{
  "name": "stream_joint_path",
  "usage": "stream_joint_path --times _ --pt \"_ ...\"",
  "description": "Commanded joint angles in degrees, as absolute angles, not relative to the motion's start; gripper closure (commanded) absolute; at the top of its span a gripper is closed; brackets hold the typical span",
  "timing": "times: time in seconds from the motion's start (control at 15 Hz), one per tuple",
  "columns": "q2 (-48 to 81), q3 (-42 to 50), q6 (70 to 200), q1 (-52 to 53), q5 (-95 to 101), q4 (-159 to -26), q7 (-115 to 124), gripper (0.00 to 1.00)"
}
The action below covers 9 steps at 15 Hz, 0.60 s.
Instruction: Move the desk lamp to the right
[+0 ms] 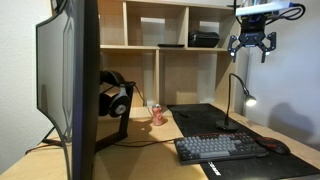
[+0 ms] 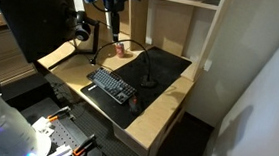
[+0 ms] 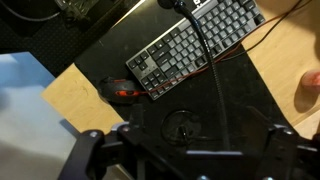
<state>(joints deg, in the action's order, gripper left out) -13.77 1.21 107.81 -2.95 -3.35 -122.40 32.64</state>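
Observation:
Next, my gripper lowers around the upper bend of the thin stem [image 1: 235, 75] [image 3: 223, 138], since my open fingers hang above the lamp.
The desk lamp [image 1: 250, 100] stands on the black desk mat behind the keyboard. It has a thin curved black stem, a glowing white head and a round flat base. In an exterior view its stem shows as a thin arc [image 2: 103, 51]. In the wrist view its base [image 3: 185, 126] lies just above my fingers, and its stem [image 3: 212, 75] runs up past the keyboard. My gripper [image 1: 252, 44] hangs open and empty well above the lamp, touching nothing. It also shows in an exterior view [image 2: 111, 26] and in the wrist view [image 3: 200, 150], with the fingers spread wide.
A keyboard [image 1: 215, 148] and a mouse [image 1: 272, 146] lie on the mat [image 3: 110, 60] in front of the lamp. A large monitor [image 1: 70, 80], headphones on a stand [image 1: 115, 95] and a red can [image 1: 157, 115] stand to one side. Wooden shelves [image 1: 170, 45] rise behind, holding a black box [image 1: 203, 39].

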Motion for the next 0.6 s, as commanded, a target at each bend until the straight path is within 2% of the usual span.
stream_joint_path --times 0.0,0.27,0.47,0.53 --pt "-11.7 3.5 113.9 -3.0 -9.6 -124.7 18.8 0.00" --pt "-8.7 4.9 113.9 -3.3 -15.8 -121.3 12.1 0.00" --pt "-5.1 3.6 114.2 -3.4 -13.5 -118.4 19.4 0.00" --pt "-8.4 4.1 113.8 -3.4 -14.2 -121.0 16.4 0.00"
